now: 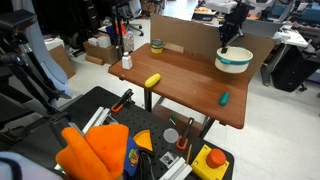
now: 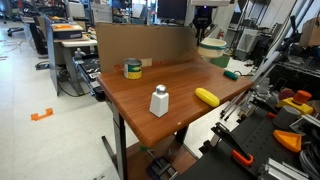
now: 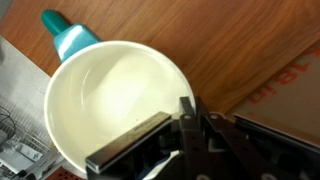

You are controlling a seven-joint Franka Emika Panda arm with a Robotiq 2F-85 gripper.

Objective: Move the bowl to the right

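Observation:
I will next bring the bowl in my gripper down onto the clear wood beside the small green object (image 1: 230,79) and let go of the bowl's rim, because the bowl is still hanging above it.
The bowl (image 1: 234,60) is cream-white with a teal-green band and is held above the far corner of the wooden table (image 1: 185,85). It also shows in the other exterior view (image 2: 212,48). In the wrist view its pale inside (image 3: 110,95) fills the left half. My gripper (image 3: 188,103) is closed with its two fingers pinching the bowl's rim. In both exterior views the gripper (image 1: 228,42) (image 2: 205,30) comes down onto the bowl from above. The bowl is slightly raised above the table.
A small tin can with a yellow-and-green label (image 2: 133,69), a small white salt shaker (image 1: 126,61) (image 2: 159,101), a yellow object (image 1: 152,80) (image 2: 207,96) and a small green object (image 1: 224,98) (image 2: 232,73) stand on the table. A cardboard panel (image 1: 185,35) lines the back edge. A tool cart (image 1: 150,140) stands below.

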